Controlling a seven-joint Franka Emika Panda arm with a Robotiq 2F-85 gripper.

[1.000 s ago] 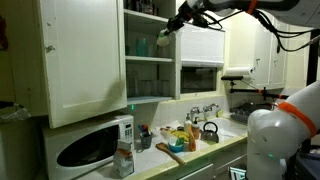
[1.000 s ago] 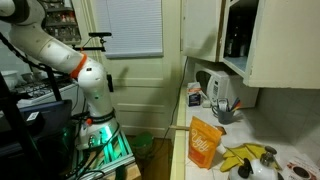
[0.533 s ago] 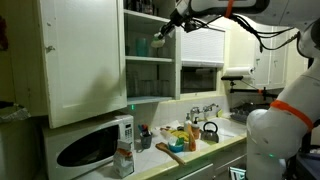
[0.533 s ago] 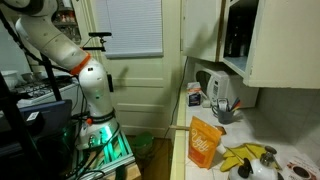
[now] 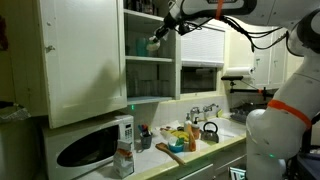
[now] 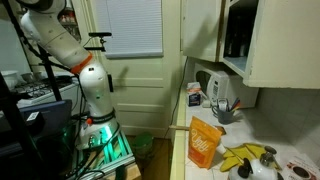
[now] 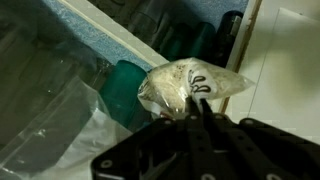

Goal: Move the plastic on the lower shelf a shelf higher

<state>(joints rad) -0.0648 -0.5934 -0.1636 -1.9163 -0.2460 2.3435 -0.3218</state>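
Note:
My gripper should next carry the bag outward into the cupboard, beside that cup, because the bag is hanging short of the green cup [image 5: 160, 52].
My gripper [image 7: 192, 108] is shut on a crumpled clear plastic bag [image 7: 185, 82] with black print, holding it by its lower edge. In the wrist view the bag hangs in front of a shelf board [image 7: 110, 35] and a green cup [image 7: 122, 90]. In an exterior view the gripper [image 5: 160, 40] holds the plastic [image 5: 154, 44] at the open cupboard, level with the upper shelf space [image 5: 150, 45]. In the remaining exterior view the arm shows from its base [image 6: 85, 80] up to the top edge of the frame; the gripper is out of frame.
Dark bottles [image 7: 205, 40] stand behind the bag on the shelf. More clear plastic [image 7: 50, 120] lies lower left. The cupboard door [image 5: 85, 60] stands open. Below are a microwave [image 5: 90, 145], a sink tap [image 5: 203, 110] and a cluttered counter [image 5: 180, 140].
The gripper with the plastic has moved left and slightly toward the cupboard's upper shelf space. The arm has swung further over.

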